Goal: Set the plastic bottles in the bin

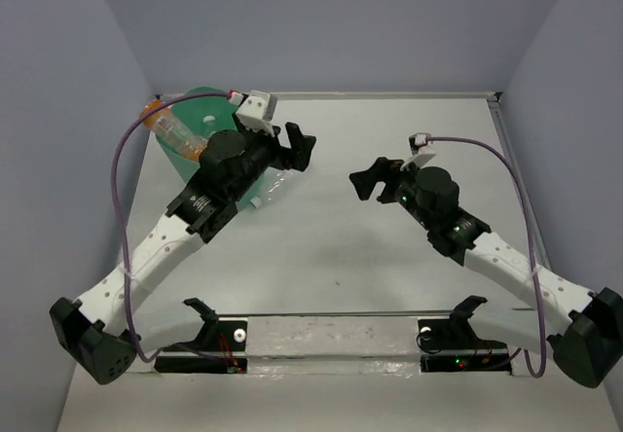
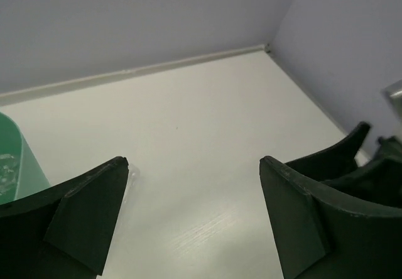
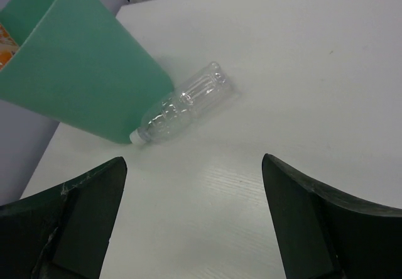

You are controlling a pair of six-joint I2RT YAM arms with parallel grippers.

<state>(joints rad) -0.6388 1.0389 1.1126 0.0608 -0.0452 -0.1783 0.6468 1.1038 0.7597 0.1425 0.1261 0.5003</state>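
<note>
My left gripper lowers onto the bottle's capless end next and closes, since it lies clear while the clear bottle's white cap touches the bin's bottom.
The mint-green bin stands at the far left; an orange-labelled bottle sticks out of its top. One clear plastic bottle lies on its side on the table, its white cap against the bin's base; it also shows in the top view. My left gripper is open and empty, just right of the bin and above that bottle. My right gripper is open and empty, mid-table, facing the bottle from the right. In the wrist views both the left gripper and the right gripper have their jaws wide apart.
Grey walls close the table on the left, back and right. A strip of the bin's side shows at the left of the left wrist view, and the right arm's gripper at its right edge. Two black stands sit at the near edge.
</note>
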